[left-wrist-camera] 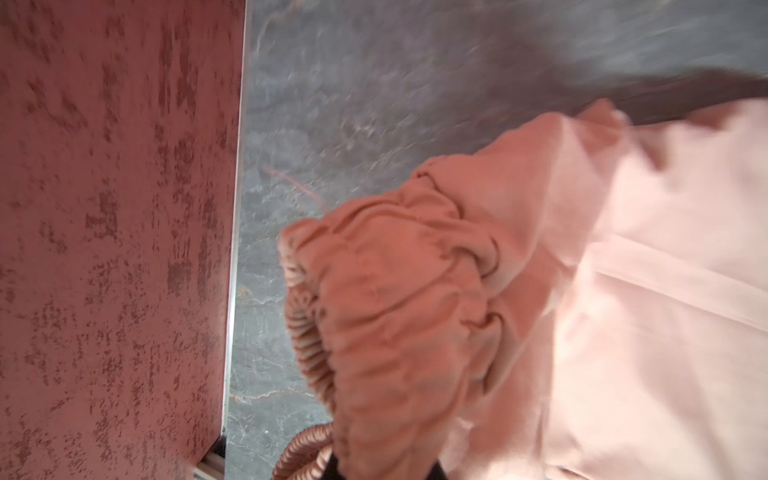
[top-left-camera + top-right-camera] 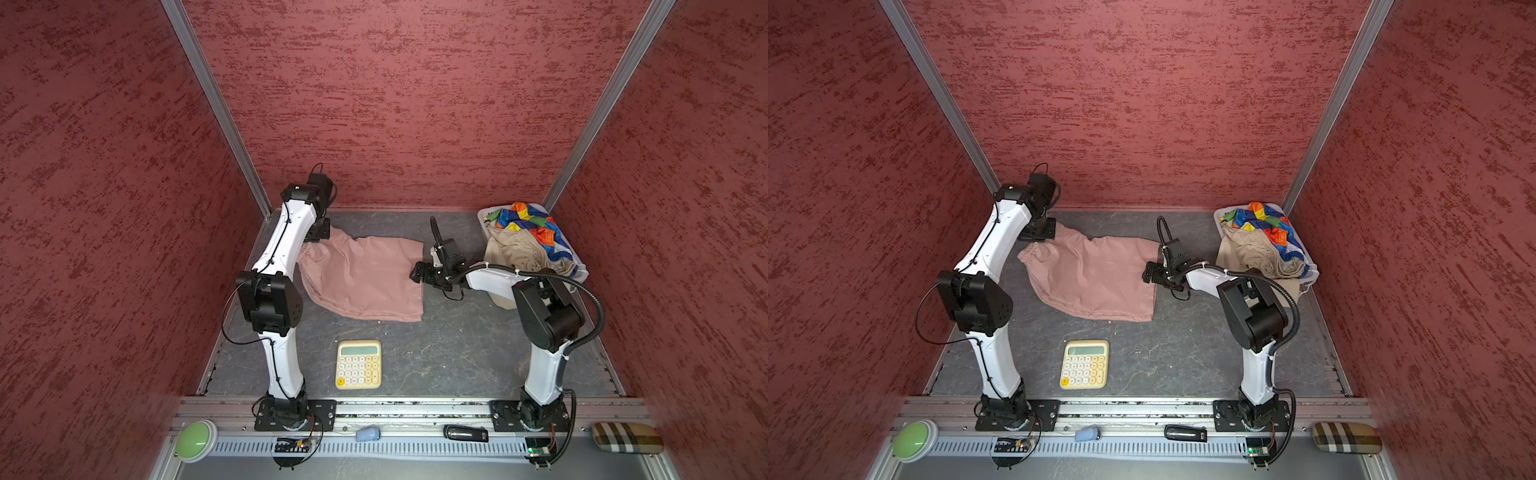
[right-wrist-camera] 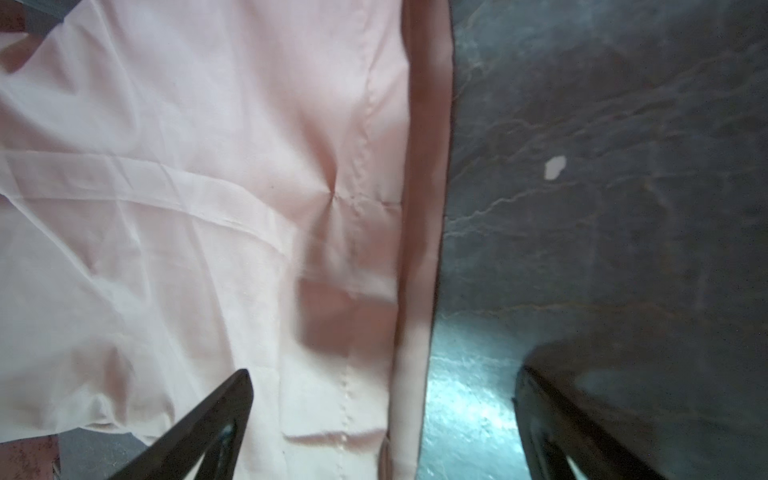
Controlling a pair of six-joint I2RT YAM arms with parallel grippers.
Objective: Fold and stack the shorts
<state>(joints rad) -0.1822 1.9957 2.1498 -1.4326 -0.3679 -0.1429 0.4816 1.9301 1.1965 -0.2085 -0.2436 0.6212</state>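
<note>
My left gripper will carry the waistband across, lower it onto the cloth near the hems and release it, because the pink shorts' legs lie spread flat.
The pink shorts (image 2: 365, 278) (image 2: 1096, 278) lie spread on the dark table, gathered waistband to the left, leg hems to the right. My left gripper (image 2: 319, 236) (image 2: 1039, 232) is at the back-left waistband corner and shut on it. In the left wrist view the bunched waistband (image 1: 395, 311) covers the jaws. My right gripper (image 2: 419, 272) (image 2: 1148, 272) (image 3: 384, 374) is open, its fingers straddling the right hem edge (image 3: 419, 249) without holding it. The rainbow shorts (image 2: 528, 222) (image 2: 1262, 220) and the beige shorts (image 2: 515, 251) (image 2: 1254, 253) sit piled in the basket.
The white basket (image 2: 483, 216) (image 2: 1219, 215) stands in the back right corner, just behind the right arm. A cream calculator (image 2: 358, 364) (image 2: 1084, 364) lies front centre. Red walls close in three sides. A green button (image 2: 195, 440) and a plaid case (image 2: 625, 436) rest on the front rail.
</note>
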